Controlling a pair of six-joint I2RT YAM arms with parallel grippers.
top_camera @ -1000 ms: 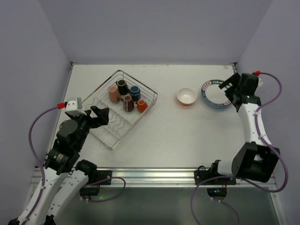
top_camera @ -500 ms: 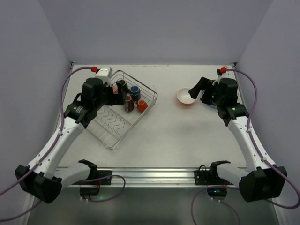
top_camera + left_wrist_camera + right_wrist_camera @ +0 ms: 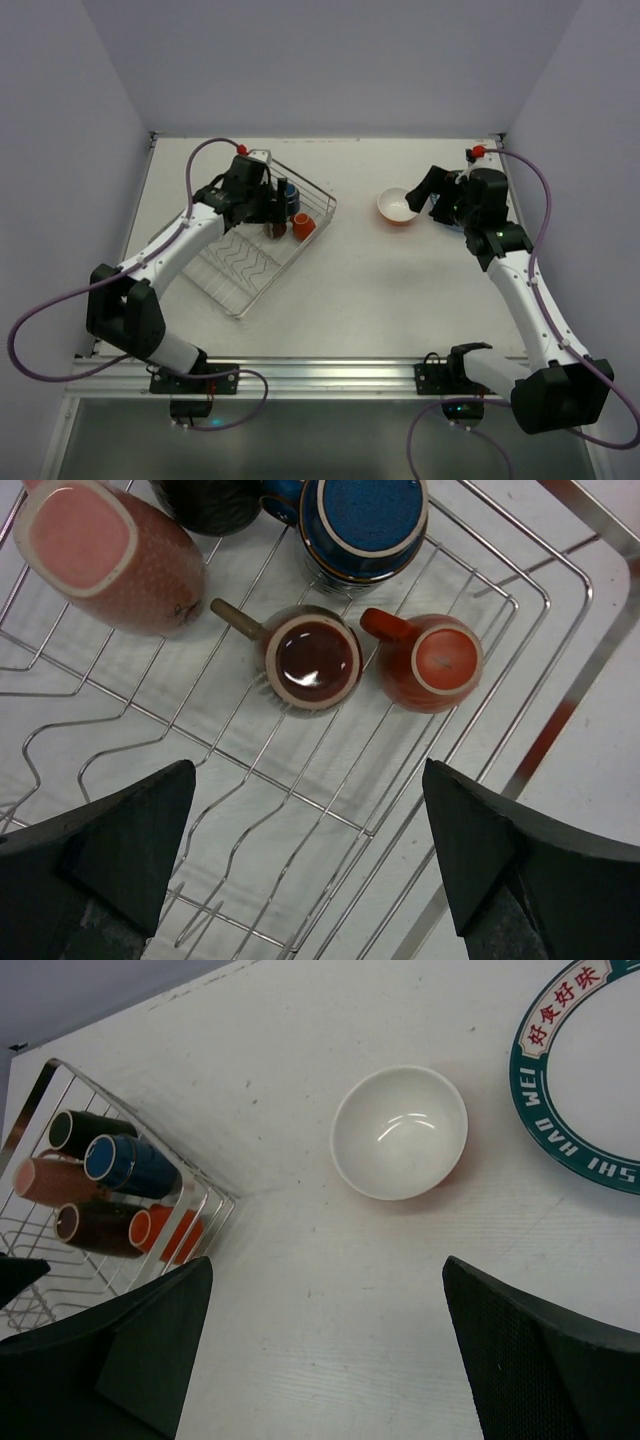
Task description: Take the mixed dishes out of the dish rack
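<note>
My left gripper should move down over the brown mug [image 3: 312,660] next, with one finger going down beside the orange mug [image 3: 430,662].
The dish rack [image 3: 240,262] stands on the table's left, with several small mugs at its far end. In the left wrist view the pink mug [image 3: 105,555], black mug [image 3: 205,500], blue mug [image 3: 362,525], brown mug [image 3: 312,660] and orange mug [image 3: 430,662] stand upside down on the wire floor [image 3: 300,780]. My left gripper [image 3: 310,865] is open and empty above them [image 3: 268,205]. The orange bowl [image 3: 400,1132], white inside, sits upright on the table beside the pattern-rimmed white plate [image 3: 535,1090]. My right gripper [image 3: 325,1350] is open and empty above the table, close to the bowl [image 3: 397,206].
The rack's wavy dividers [image 3: 245,265] hold no plates. The rack's corner [image 3: 215,1200] with the mugs shows at the left of the right wrist view. Walls close the table at the back and on both sides.
My left arm swung from the near left up over the mugs at the rack's far end. My right arm moved left from the plate toward the bowl, then held nearly still.
</note>
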